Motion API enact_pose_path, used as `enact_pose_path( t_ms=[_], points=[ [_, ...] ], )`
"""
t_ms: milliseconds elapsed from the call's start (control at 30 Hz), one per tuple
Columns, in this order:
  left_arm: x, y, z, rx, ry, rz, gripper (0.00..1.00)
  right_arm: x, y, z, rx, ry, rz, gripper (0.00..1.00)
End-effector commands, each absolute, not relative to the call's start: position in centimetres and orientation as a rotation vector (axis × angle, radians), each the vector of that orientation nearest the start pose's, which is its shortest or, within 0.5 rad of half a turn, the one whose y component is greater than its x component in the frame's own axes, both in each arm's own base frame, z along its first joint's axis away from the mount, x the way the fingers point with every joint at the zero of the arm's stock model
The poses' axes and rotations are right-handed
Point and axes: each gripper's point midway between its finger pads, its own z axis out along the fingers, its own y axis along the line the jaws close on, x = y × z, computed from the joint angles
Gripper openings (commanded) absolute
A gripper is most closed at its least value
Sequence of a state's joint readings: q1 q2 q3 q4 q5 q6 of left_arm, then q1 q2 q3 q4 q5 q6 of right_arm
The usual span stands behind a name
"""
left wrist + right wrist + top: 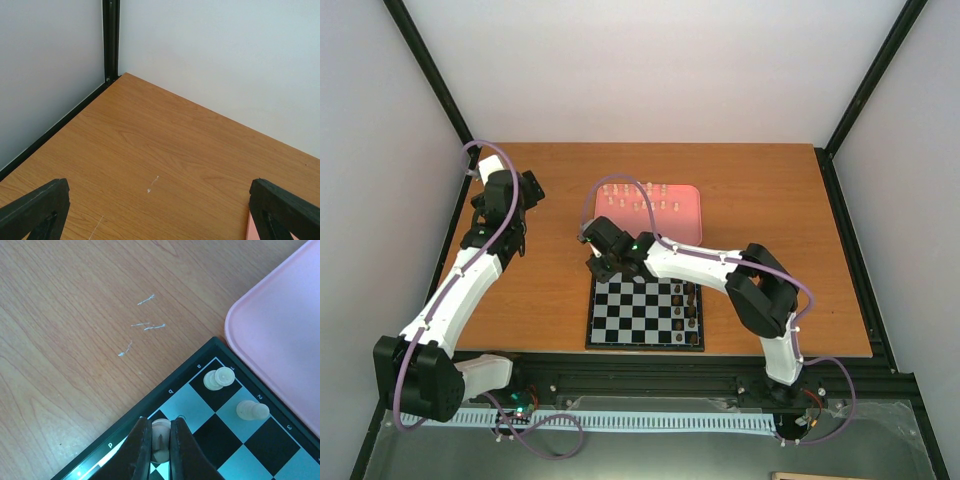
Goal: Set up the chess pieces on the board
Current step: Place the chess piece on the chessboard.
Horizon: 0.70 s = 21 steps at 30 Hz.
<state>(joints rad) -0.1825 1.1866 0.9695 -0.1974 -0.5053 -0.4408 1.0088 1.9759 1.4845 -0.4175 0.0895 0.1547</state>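
The right gripper lowers the cream chess piece onto the light edge square beside the corner piece next, since that square lies empty below my fingers.
The black-and-white board (620, 322) lies at the table's front centre. In the right wrist view my right gripper (161, 440) is shut on a cream chess piece (161, 432), held over the edge row of the board (220, 440) near its corner. Two more cream chess pieces (220, 377) (251, 411) stand on squares by that corner. From above, the right gripper (603, 262) hangs at the board's far left corner. My left gripper (530, 190) sits at the far left of the table. Its fingers (35, 210) are spread wide over bare wood, holding nothing.
A pink tray (685, 222) behind the board carries several cream pieces (638, 195). Its rim (280, 340) runs close along the board's edge. Dark brown pieces (690, 305) stand along the board's right side. White walls and black frame posts (111, 40) close in the table.
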Motion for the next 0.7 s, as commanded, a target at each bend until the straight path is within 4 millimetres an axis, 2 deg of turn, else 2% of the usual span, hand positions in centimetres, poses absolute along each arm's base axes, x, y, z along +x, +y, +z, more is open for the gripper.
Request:
enact_pose_path(
  t_ms=[0, 667],
  points=[
    [38.9, 1.3, 28.9, -0.564, 1.818, 0.077, 1.0, 29.4, 43.9, 9.6, -1.001, 2.299, 0.382, 0.03],
    [39.2, 1.2, 28.5, -0.561, 1.825, 0.084, 1.0, 31.0, 43.6, 7.9, -0.986, 2.332, 0.38, 0.03]
  ],
)
